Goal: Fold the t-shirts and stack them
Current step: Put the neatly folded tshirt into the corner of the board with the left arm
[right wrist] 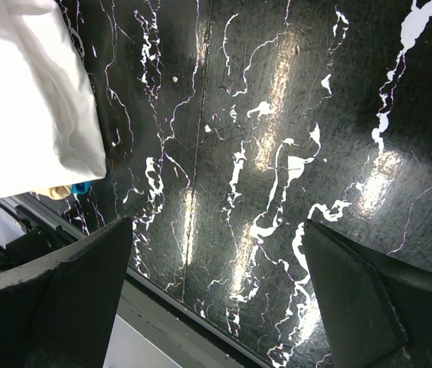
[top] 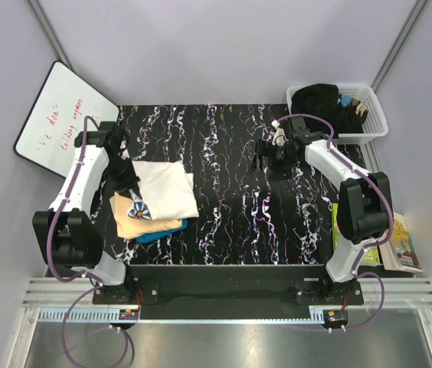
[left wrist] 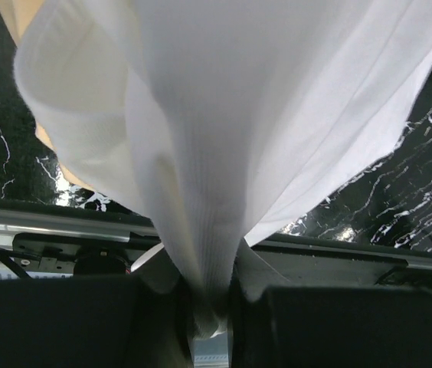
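Observation:
My left gripper is going to move back and to the left in the top view, over the pale peach shirt's edge [top: 120, 211], which shows uncovered, and let go of the white shirt.
The white t-shirt [top: 166, 188] with a blue daisy print [top: 139, 211] lies folded on top of the pale peach shirt [top: 143, 225], which lies on the teal-blue shirt [top: 159, 234], at the table's left. My left gripper [top: 121, 170] is shut on the white shirt's far-left edge; in the left wrist view the cloth [left wrist: 224, 130] fans out from the pinched fold between my fingers [left wrist: 270, 284]. My right gripper [top: 276, 159] is open and empty over bare table at the right of centre. The white shirt's corner [right wrist: 24, 100] shows in the right wrist view.
A white basket [top: 374, 115] with dark clothes stands at the back right. A whiteboard [top: 59, 115] leans at the back left. Books [top: 400, 245] lie beside the table's right edge. The black marbled table [top: 231, 207] lies between the arms.

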Controlling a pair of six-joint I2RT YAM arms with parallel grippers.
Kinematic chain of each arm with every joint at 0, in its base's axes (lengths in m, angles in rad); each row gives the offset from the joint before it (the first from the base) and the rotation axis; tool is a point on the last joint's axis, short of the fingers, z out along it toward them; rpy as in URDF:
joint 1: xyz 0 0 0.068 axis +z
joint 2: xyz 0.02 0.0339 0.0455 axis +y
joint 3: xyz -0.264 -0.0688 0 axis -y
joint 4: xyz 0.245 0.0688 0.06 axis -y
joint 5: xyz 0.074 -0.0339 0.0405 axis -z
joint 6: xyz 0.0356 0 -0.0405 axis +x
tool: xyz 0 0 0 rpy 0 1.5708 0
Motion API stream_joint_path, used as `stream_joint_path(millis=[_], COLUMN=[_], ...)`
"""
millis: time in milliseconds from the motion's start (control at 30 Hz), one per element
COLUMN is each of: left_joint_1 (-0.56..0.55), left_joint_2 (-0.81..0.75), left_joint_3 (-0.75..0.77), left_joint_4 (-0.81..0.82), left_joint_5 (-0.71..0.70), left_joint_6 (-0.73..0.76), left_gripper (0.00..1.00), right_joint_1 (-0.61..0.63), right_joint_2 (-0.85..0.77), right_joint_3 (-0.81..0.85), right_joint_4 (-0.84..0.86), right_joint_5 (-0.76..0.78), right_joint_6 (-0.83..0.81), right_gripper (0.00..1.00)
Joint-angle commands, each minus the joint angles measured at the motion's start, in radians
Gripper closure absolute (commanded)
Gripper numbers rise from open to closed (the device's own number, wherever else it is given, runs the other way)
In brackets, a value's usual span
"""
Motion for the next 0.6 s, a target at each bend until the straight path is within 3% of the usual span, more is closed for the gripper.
stream_joint_path(millis=[0, 267, 567], left_joint_1=[0.067, 0.197, 0.248], left_joint_2=[-0.049, -0.043, 0.029], left_joint_3=[-0.084, -0.179, -0.198], left_joint_4=[0.05, 0.107, 0.11], left_joint_5=[-0.023, -0.031, -0.047], left_joint_6=[0.034, 0.106, 0.146], left_gripper=[1.0, 1.0, 1.0], right_joint_1=[-0.003, -0.003, -0.003], right_joint_2=[0.003, 0.017, 0.033], right_joint_3=[-0.001, 0.002, 0.005], right_joint_4=[0.017, 0.014, 0.008], right_joint_5=[-0.018, -0.02, -0.015], right_joint_6=[-0.013, -0.012, -0.012], right_gripper=[0.0, 0.0, 0.0])
